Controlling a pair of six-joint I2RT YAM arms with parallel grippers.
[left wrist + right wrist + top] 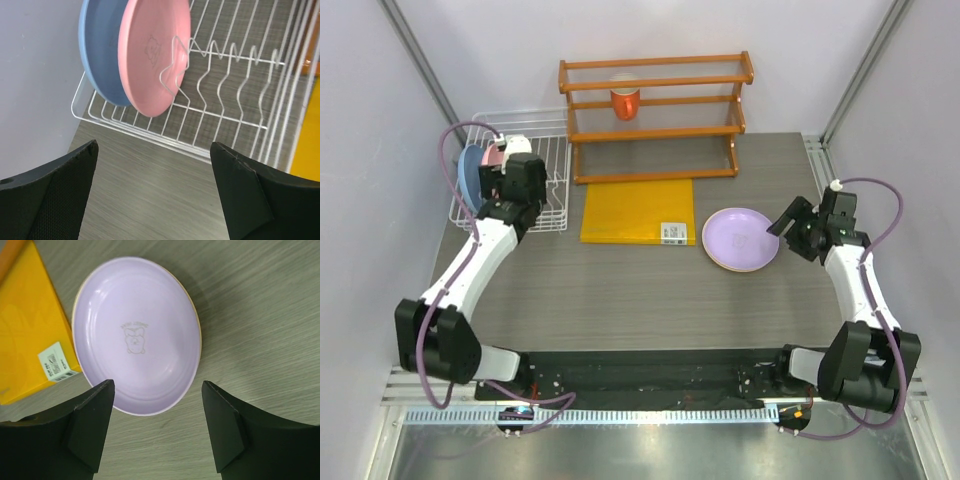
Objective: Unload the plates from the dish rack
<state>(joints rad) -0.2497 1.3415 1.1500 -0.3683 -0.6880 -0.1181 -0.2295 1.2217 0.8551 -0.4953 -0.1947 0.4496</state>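
Note:
Next, my left gripper lowers and shifts toward the grey wall onto the pink plate's lower rim, since that rim stands beside the blue plate point(470, 175).
The white wire dish rack point(552, 190) stands at the far left; its front rim point(165, 144) shows in the left wrist view. A pink plate point(150, 55) and a light blue plate point(100, 55) stand upright in its left end, blue behind pink; both also show from above, the pink plate point(492, 155) and the blue plate point(470, 175). My left gripper point(155, 150) is open and empty, just in front of the rack. A lilac plate point(135, 335) lies flat on the table at right, stacked on a peach-orange plate whose rim point(196, 315) peeks out. My right gripper point(157, 390) is open and empty at the stack's near edge.
A yellow board point(638, 210) with a white label lies between the rack and the lilac plate point(741, 238). An orange wooden shelf rack point(655, 115) stands at the back with an orange cup point(625, 102) in it. Grey walls close both sides.

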